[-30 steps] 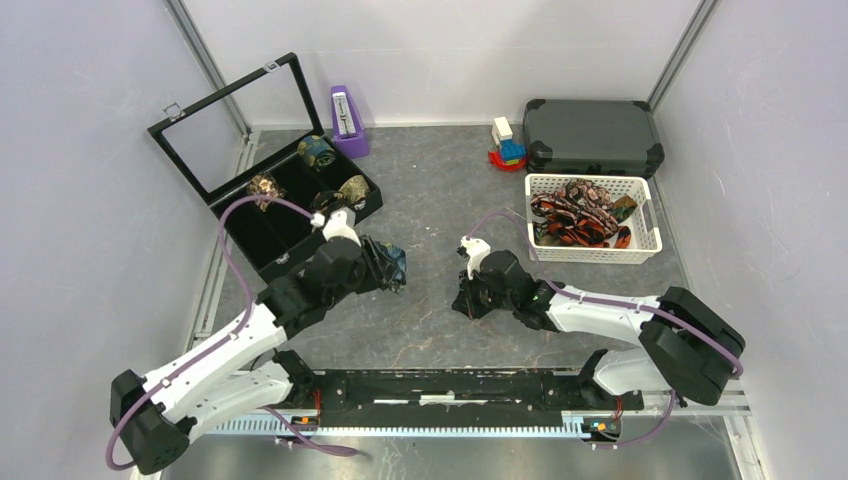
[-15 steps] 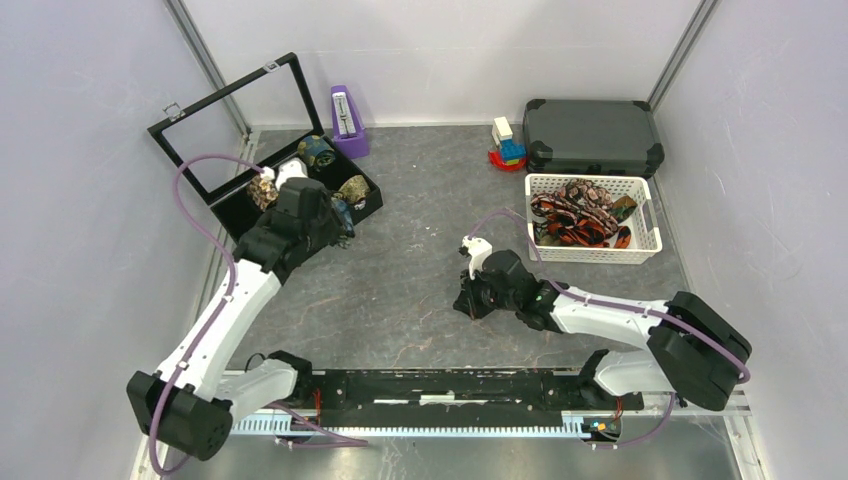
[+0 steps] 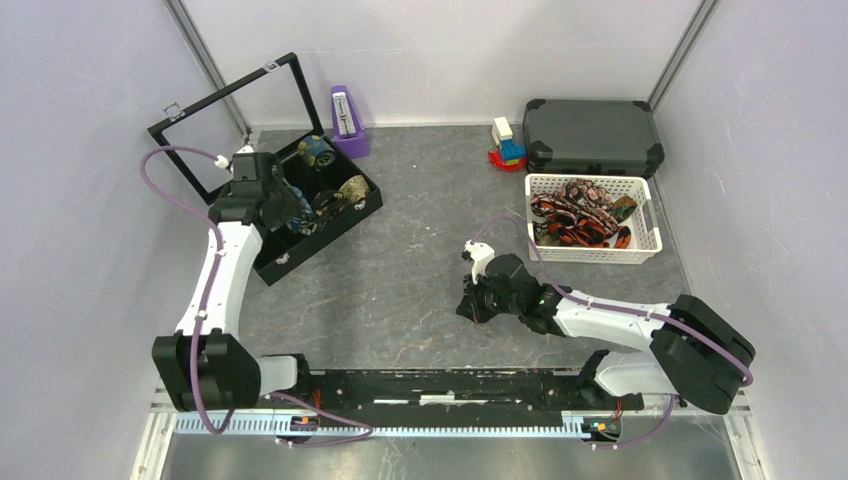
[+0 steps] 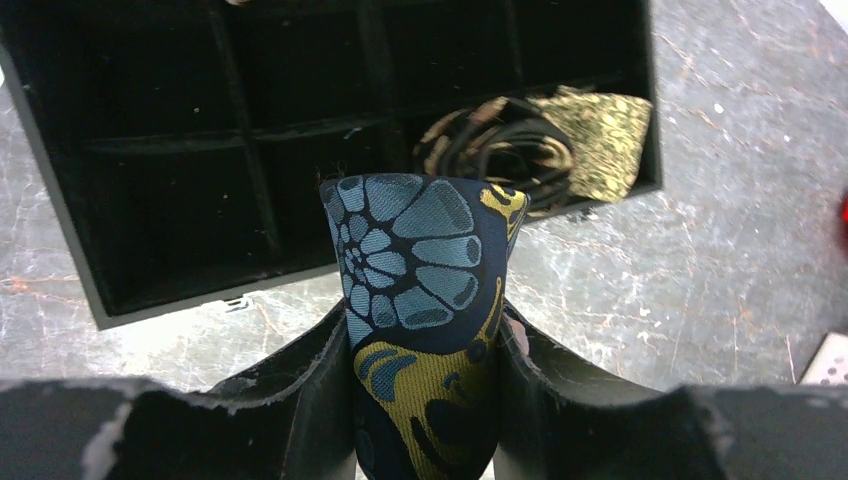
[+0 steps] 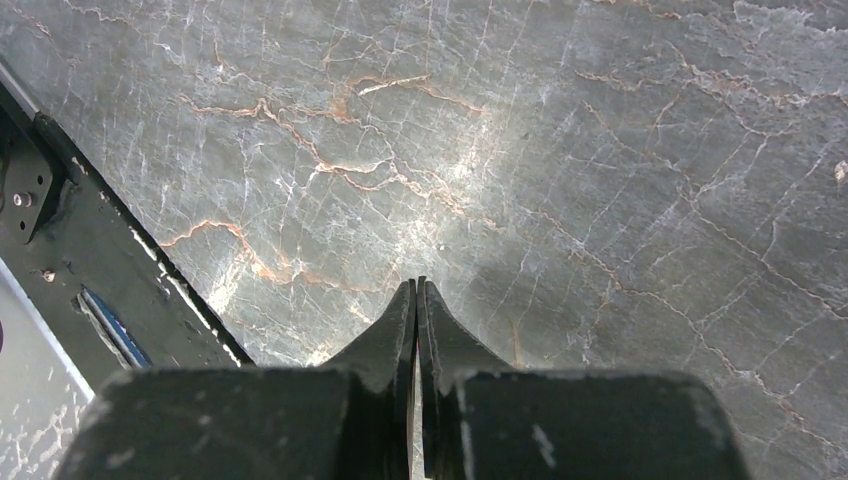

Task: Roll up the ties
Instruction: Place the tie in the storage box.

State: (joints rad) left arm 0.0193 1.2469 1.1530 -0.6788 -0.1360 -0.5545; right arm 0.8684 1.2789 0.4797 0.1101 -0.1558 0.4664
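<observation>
The empty cell beside the black coiled tie with gold-brown leaves is below, so the left gripper should next go down, tilt toward that cell and let go of the navy tie (image 4: 420, 270) inside.
My left gripper (image 4: 424, 322) is shut on a rolled dark navy tie (image 4: 420, 270) with blue and gold paisley, held above the black compartment box (image 4: 60, 150). In the top view the left gripper (image 3: 290, 208) hovers over that box (image 3: 290, 257). A gold-brown coiled tie (image 4: 540, 145) lies in a box compartment. Other coiled ties (image 3: 318, 150) sit in the box's far cells. Loose red-orange and brown ties (image 3: 575, 215) fill the white basket (image 3: 645, 245). My right gripper (image 5: 416, 290) is shut and empty, low over the bare table (image 3: 468, 300).
The box's open glass lid (image 3: 225, 110) leans back at the far left. A purple stand (image 3: 347, 120), a small stack of coloured blocks (image 3: 507, 145) and a dark hard case (image 3: 592, 135) stand along the back wall. Grey marble tabletop lies between the arms.
My left arm has swung from the table's middle back and left to above the compartment box, carrying the rolled navy tie. The right arm has barely moved.
</observation>
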